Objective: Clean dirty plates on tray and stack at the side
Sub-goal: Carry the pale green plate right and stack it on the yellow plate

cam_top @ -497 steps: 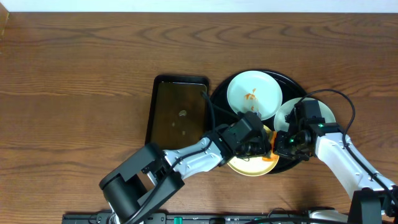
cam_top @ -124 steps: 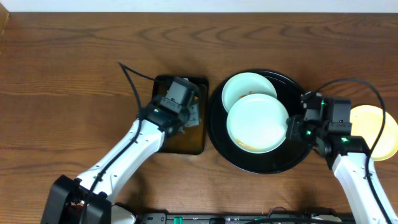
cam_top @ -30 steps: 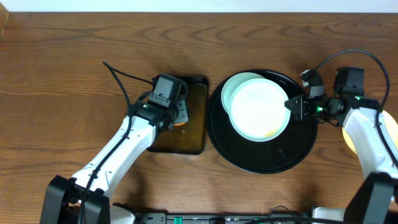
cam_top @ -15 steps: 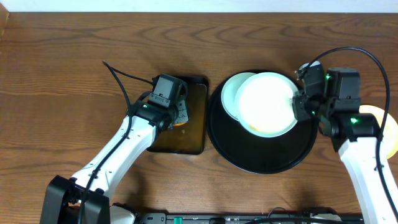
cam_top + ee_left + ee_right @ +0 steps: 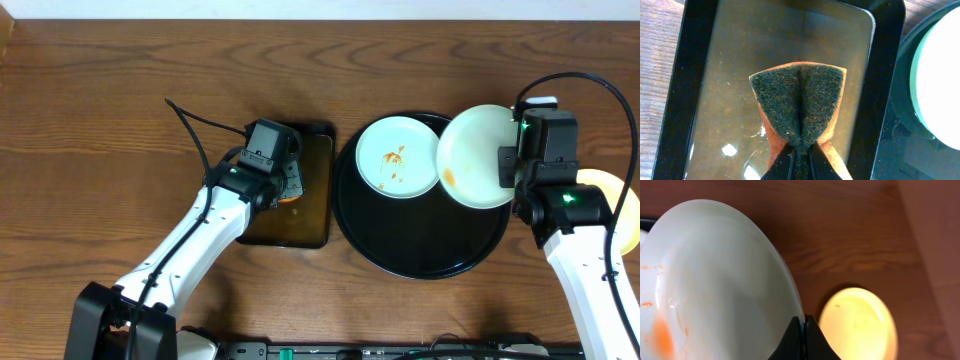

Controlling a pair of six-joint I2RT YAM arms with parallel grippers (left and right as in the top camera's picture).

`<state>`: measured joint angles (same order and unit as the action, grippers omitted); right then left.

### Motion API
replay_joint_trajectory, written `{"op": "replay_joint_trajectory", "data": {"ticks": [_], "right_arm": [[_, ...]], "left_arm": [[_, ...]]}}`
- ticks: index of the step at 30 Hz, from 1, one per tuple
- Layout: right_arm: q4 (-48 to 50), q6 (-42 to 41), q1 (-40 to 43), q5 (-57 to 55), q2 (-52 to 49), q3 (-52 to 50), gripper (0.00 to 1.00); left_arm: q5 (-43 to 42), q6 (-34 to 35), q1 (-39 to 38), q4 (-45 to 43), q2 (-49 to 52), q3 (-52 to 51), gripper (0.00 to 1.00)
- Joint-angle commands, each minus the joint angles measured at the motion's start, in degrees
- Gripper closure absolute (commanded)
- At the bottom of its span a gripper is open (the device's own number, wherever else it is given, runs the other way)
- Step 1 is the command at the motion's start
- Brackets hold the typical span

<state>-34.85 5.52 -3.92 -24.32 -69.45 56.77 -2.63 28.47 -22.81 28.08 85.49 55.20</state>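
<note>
The right gripper moves to the right in the overhead view and down over the cream-yellow plate (image 5: 628, 218) (image 5: 860, 325) next, as it already rests at the side. It releases the second mint plate's rim there.
A pale mint plate (image 5: 397, 158) with orange smears lies at the back of the round black tray (image 5: 420, 240). My right gripper (image 5: 506, 166) is shut on the rim of a second mint plate (image 5: 476, 170), held tilted above the tray's right edge; it shows an orange smear (image 5: 662, 335). In the right wrist view the fingers pinch that plate's (image 5: 715, 280) edge at my right gripper (image 5: 803, 326). A cream-yellow plate (image 5: 860, 325) rests on the table to the right (image 5: 612, 200), partly hidden by the arm. My left gripper (image 5: 799, 156) is shut on a folded sponge (image 5: 799, 105).
A rectangular dark tray (image 5: 310, 225) holding shallow water (image 5: 725, 100) sits left of the round tray, with the sponge (image 5: 288, 188) and left gripper (image 5: 285, 186) over it. Bare wooden table (image 5: 100, 120) extends left and behind. Cables arc over both arms.
The right gripper has carried the held mint plate rightwards off the other mint plate, baring that plate's orange smears. The left arm and sponge have moved from over the round tray to over the rectangular one.
</note>
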Motion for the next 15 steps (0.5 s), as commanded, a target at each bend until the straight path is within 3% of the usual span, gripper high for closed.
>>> {"op": "replay_joint_trajectory", "data": {"ticks": [1, 8, 15], "right_arm": [[0.1, -3.5, -0.4, -7.9, 0.6, 0.0, 0.99], [-2.8, -14.6, 4.1, -6.3, -1.2, 0.0, 0.99], [-3.7, -21.9, 13.9, -5.2, -6.8, 0.0, 0.99]], "left_arm": [[0.7, -0.3, 0.2, 0.0, -0.5, 0.2, 0.92], [0.7, -0.4, 0.2, 0.0, -0.5, 0.2, 0.92], [0.6, -0.3, 0.2, 0.0, -0.5, 0.2, 0.93]]}}
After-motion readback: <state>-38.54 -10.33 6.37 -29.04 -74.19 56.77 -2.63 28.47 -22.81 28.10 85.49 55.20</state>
